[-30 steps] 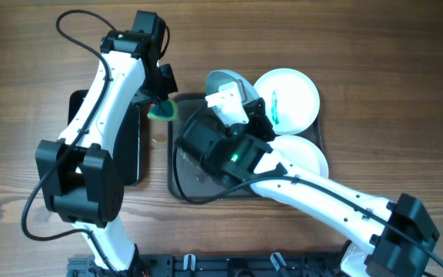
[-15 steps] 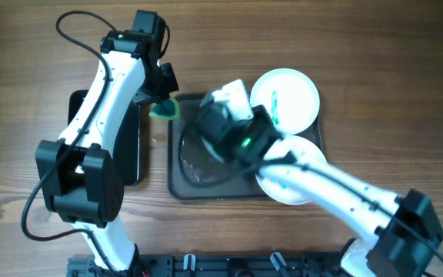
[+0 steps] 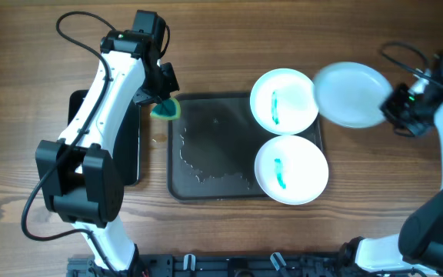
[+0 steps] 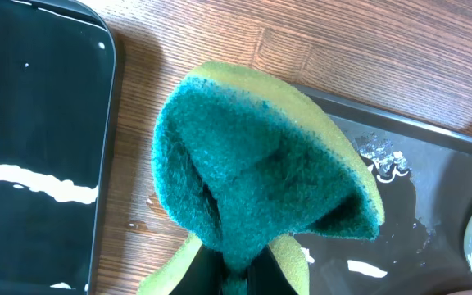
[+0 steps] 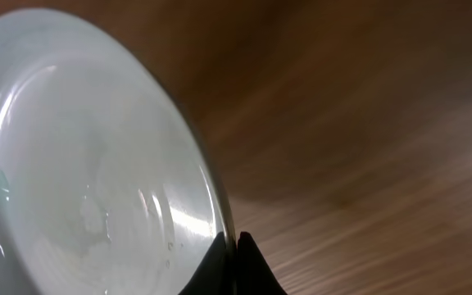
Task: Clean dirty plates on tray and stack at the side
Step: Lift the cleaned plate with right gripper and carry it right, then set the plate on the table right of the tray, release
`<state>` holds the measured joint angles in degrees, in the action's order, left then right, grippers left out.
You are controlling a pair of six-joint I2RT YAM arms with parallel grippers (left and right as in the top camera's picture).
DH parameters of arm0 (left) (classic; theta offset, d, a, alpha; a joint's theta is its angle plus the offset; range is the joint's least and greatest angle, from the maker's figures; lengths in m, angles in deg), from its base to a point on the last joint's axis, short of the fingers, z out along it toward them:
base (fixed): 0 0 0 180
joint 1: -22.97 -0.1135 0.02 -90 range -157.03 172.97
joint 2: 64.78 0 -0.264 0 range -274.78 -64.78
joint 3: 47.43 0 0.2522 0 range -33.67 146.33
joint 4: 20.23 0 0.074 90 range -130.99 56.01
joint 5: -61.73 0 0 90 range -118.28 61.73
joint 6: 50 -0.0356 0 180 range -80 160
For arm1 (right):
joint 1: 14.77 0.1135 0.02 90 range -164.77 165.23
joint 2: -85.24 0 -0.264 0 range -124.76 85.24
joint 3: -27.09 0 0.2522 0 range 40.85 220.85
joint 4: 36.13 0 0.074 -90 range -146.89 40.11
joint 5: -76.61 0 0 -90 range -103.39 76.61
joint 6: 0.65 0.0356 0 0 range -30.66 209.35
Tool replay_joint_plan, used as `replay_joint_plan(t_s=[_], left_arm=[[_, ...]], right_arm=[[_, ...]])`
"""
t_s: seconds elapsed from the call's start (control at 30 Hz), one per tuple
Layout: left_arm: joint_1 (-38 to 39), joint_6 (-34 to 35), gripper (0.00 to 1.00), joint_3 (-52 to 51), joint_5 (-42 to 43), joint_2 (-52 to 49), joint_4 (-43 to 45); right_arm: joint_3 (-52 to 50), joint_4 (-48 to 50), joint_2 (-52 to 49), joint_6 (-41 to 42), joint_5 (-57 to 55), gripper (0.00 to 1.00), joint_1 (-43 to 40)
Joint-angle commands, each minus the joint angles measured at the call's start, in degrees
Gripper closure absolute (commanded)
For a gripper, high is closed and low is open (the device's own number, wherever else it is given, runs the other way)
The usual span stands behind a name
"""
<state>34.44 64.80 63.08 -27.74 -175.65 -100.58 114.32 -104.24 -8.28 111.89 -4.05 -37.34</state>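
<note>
My right gripper is holding the clean white plate and will lower it onto the wood beside the tray (image 3: 206, 158) while pulling back and away from the tray.
A dark tray (image 3: 206, 158) lies mid-table with two white plates on its right side, each smeared with green: one at the back (image 3: 284, 101), one at the front (image 3: 291, 170). My right gripper (image 3: 394, 108) is shut on the rim of a clean white plate (image 3: 349, 94), held above the wood to the right of the tray; the wrist view shows its wet face (image 5: 88, 164) with my fingertips (image 5: 234, 254) pinching the rim. My left gripper (image 3: 160, 98) is shut on a green-and-yellow sponge (image 3: 164, 110) at the tray's back-left corner; the sponge (image 4: 260, 172) is folded between my fingers (image 4: 236, 274).
A black slab (image 3: 133, 146) lies left of the tray under my left arm; it also shows in the left wrist view (image 4: 31, 147). Water streaks and droplets sit on the tray's bare left half (image 3: 198, 165). Bare wood lies right of the tray.
My right arm has swung from over the tray's left half far to the right, carrying the white plate out past the tray's right edge. My left arm and sponge have stayed put.
</note>
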Motion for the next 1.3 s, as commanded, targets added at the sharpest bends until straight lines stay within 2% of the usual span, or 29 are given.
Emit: replay_joint_plan(t_s=[0.0,0.07,0.23,0.3,0.33,0.37,0.43,0.53,0.57,0.6,0.67,0.8,0.87,1.1,1.27], left_arm=[[0.04,1.01,0.96,0.98,0.74,1.22,0.17],[0.04,1.01,0.96,0.98,0.74,1.22,0.15],[0.04,1.01,0.96,0.98,0.74,1.22,0.15],[0.04,1.01,0.96,0.98,0.74,1.22,0.15],[0.04,1.01,0.96,0.98,0.74,1.22,0.15],[0.04,1.01,0.96,0.98,0.74,1.22,0.15],[0.04,1.01,0.96,0.98,0.76,1.22,0.15],[0.04,0.98,0.96,0.98,2.08,1.22,0.15],[0.04,0.98,0.96,0.98,2.08,1.22,0.15],[0.04,0.98,0.96,0.98,2.08,1.22,0.13],[0.04,0.92,0.96,0.98,2.91,1.22,0.11],[1.88,-0.59,0.96,0.98,3.69,1.22,0.15],[2.73,-0.59,0.96,0.98,3.67,1.22,0.33],[3.80,-0.57,0.96,0.98,3.50,1.22,1.03],[3.80,-0.57,0.96,0.98,3.50,1.22,1.16]], right_arm=[[-7.21,4.44,1.14,4.22,-4.35,0.96,-5.18],[-15.43,11.80,1.09,6.14,-9.16,0.96,-6.34],[-21.94,20.15,1.09,7.41,-14.73,0.95,-6.32],[-21.97,20.24,1.09,6.12,-14.29,0.85,-6.27],[-21.94,20.17,1.14,3.69,-11.37,0.78,-6.27],[-21.70,19.47,1.27,2.27,-8.79,0.76,-6.27],[-18.86,12.26,2.27,-0.76,0.42,0.75,-6.27],[-16.90,2.08,5.01,-13.18,17.66,0.75,-5.44],[-16.92,-0.02,5.05,-15.89,19.23,0.74,-4.68],[-17.25,-2.93,5.01,-19.08,18.99,0.74,-2.58],[-19.32,-2.82,4.96,-19.52,18.58,0.74,2.25],[-23.63,2.49,4.96,-13.22,5.55,0.75,13.68],[-23.67,3.37,4.96,-12.96,3.52,0.76,17.09],[-23.69,5.09,4.85,-13.16,-1.68,0.78,19.78],[-24.41,6.67,4.85,-13.68,-0.90,0.78,20.28]])
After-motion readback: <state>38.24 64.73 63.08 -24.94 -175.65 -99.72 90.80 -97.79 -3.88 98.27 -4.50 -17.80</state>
